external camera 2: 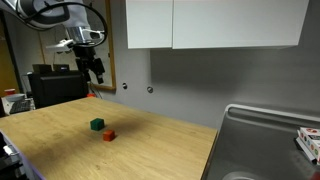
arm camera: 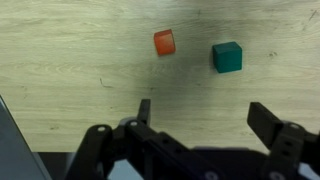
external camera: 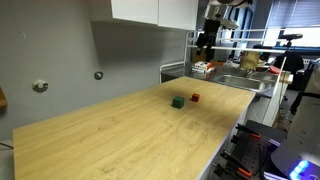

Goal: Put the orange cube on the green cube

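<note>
My gripper is open and will next move outward and down, with a slight turn, until its fingers are on both sides of the orange cube (external camera: 196, 98) (arm camera: 164, 42).
The orange cube (external camera: 195, 98) (external camera 2: 109, 134) (arm camera: 164, 42) and the green cube (external camera: 178, 101) (external camera 2: 96, 125) (arm camera: 227, 56) sit on the wooden table top, a small gap apart. My gripper (external camera 2: 97, 73) (arm camera: 205, 112) hangs high above the table, well clear of both cubes. It also shows in an exterior view (external camera: 205, 45). In the wrist view its two fingers are spread wide with nothing between them. Both cubes lie beyond the fingertips.
The wooden table top (external camera: 130, 135) ends at a steel sink (external camera 2: 265, 140) on one side. White cabinets (external camera 2: 215, 22) hang on the wall behind. A cluttered counter (external camera: 245, 70) lies past the sink. A dark box (external camera 2: 55, 85) stands at a table corner.
</note>
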